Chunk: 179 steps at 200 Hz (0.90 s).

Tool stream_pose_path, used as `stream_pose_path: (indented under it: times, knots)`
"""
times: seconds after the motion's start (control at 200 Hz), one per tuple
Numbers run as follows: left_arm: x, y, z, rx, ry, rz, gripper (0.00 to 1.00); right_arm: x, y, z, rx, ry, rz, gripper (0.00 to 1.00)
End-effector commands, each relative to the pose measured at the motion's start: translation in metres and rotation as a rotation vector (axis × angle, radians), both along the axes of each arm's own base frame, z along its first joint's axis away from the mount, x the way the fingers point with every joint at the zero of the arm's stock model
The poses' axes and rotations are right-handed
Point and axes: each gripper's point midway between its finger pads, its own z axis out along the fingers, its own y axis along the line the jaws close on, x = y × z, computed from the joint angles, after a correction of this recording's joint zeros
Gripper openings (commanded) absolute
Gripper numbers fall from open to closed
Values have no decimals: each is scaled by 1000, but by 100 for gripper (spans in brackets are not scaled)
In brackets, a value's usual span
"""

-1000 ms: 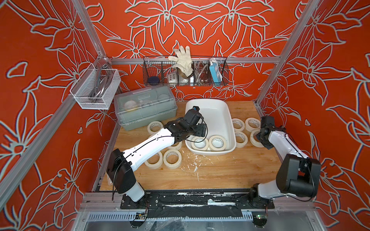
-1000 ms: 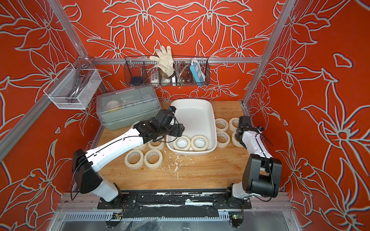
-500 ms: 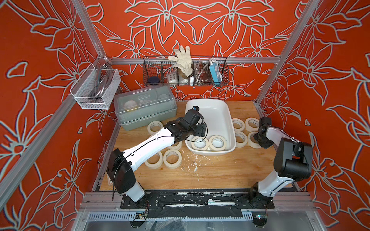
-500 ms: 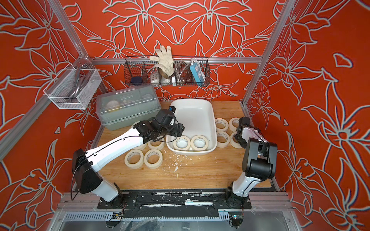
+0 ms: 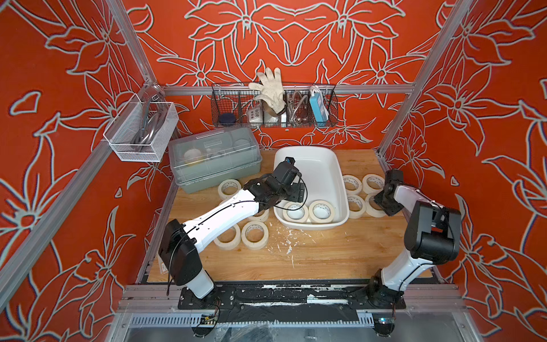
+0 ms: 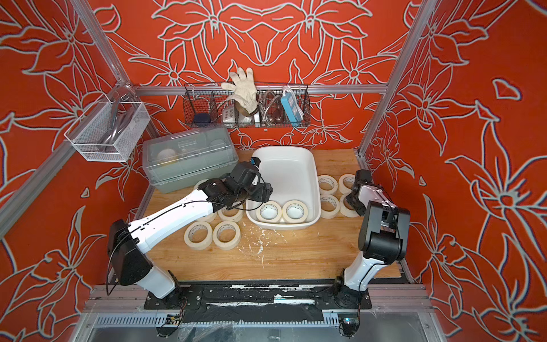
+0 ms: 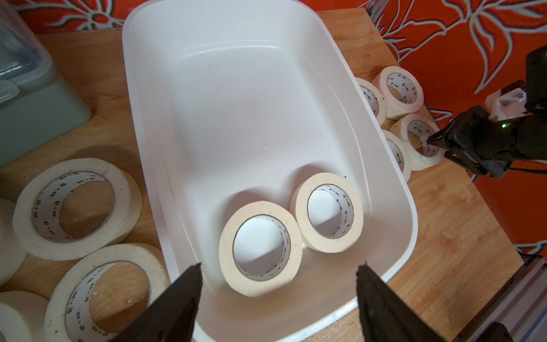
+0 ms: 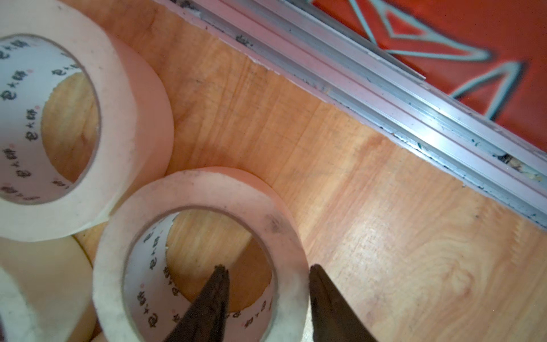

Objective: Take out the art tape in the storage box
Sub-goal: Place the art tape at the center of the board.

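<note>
The storage box's roll nearer the lidded box has an open core, so my left gripper should go down over the roll's far rim (image 6: 260, 207) (image 7: 228, 234), with one finger inside, and close.
The storage box (image 5: 307, 150) (image 6: 284, 149) (image 7: 236, 103) is a white tub at mid-table. Two art tape rolls (image 5: 332, 211) (image 7: 228, 251) lie flat side by side at its near end. My left gripper (image 5: 297, 194) (image 6: 263, 192) (image 7: 279, 266) hovers open over that near end, above the left-hand roll, touching nothing. My right gripper (image 5: 384, 207) (image 8: 268, 268) sits on the table right of the box. One finger is inside a tape roll (image 8: 201, 189) (image 5: 370, 212) and one outside. Its jaws are parted with a gap to the roll's wall, so it is open.
Several tape rolls (image 5: 352, 183) lie on the table right of the box and several more (image 5: 255, 235) left of it, partly under my left arm. A grey-green lidded box (image 5: 213, 160) stands back left. Wire baskets (image 5: 273, 109) (image 5: 142, 133) hang on the walls.
My right gripper has opened and let go of the roll it set on the table right of the box; its arm has come down. The left arm has not moved.
</note>
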Motion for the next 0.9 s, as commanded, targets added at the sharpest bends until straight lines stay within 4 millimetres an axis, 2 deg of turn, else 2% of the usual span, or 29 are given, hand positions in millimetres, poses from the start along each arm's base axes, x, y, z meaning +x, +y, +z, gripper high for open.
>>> stream_pose_path:
  times: [0.0,0.1,0.265,0.345,0.46,0.585,0.711,0.891]
  knots:
    - [6,-2,1,5,7,7,81,4,2,23,4,-36,53,56]
    - [5,-5,0,25,13,-21,80,10,14,36,47,-75,124,60]
    - [5,-6,-7,93,46,-74,79,20,38,62,126,-183,251,61]
    - [-1,-13,-16,145,78,-180,78,23,53,75,172,-273,304,61]
    - [0,-6,-37,300,145,-242,77,26,83,92,290,-419,390,61]
    - [1,-6,-61,375,236,-321,77,26,115,112,396,-552,510,60]
    - [-3,-10,-94,444,346,-398,73,16,137,128,438,-619,596,60]
    - [2,-12,-128,512,411,-429,72,1,163,151,422,-646,703,61]
